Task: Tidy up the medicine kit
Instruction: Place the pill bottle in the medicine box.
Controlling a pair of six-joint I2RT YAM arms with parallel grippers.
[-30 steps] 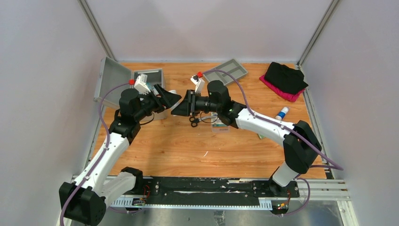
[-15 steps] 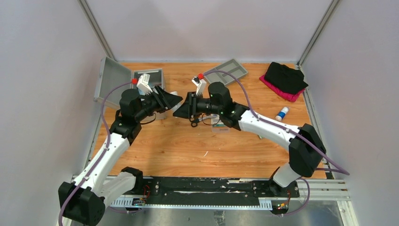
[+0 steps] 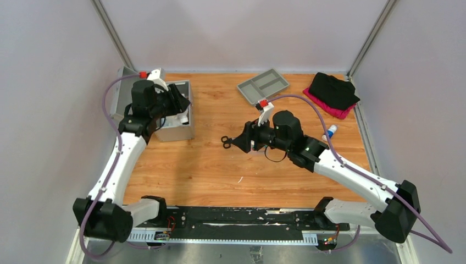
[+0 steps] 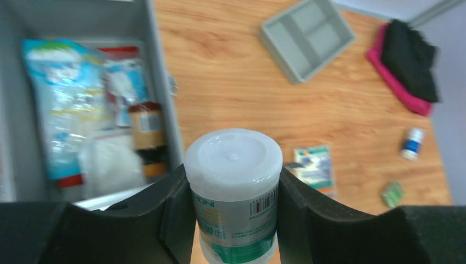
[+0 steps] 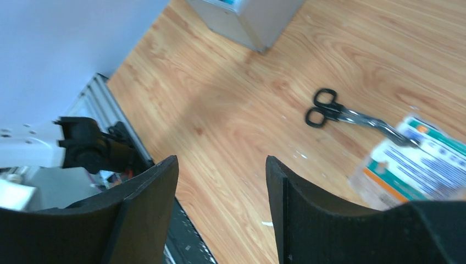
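Note:
The blue packet's near end (image 3: 168,120) (image 4: 62,157) lies past the box's side below my left gripper. Next, my left gripper needs to carry the white-capped bottle over the box's side, lower it and let it go.
My left gripper (image 4: 233,220) is shut on a white-capped medicine bottle (image 4: 233,176) with a green and white label. In the top view the left gripper (image 3: 184,107) hangs over the open grey kit box (image 3: 177,131), whose lid (image 3: 122,93) stands open at the left. The box wall (image 4: 158,82) shows in the left wrist view, with a blue packet (image 4: 55,104), a brown bottle (image 4: 145,126) and other items inside. My right gripper (image 3: 237,143) is open and empty (image 5: 222,165), high over the table beside black-handled scissors (image 5: 328,109) and a green and white packet (image 5: 420,159).
A grey divided tray (image 3: 264,85) lies at the back middle. A black cloth on a pink one (image 3: 332,91) lies at the back right. A small blue and white bottle (image 3: 329,132) lies right of my right arm. A small green item (image 4: 391,192) lies near it.
The two grippers were tip to tip at the table's middle. My left gripper has swung back left over the box with the bottle. My right gripper has drawn back to the right.

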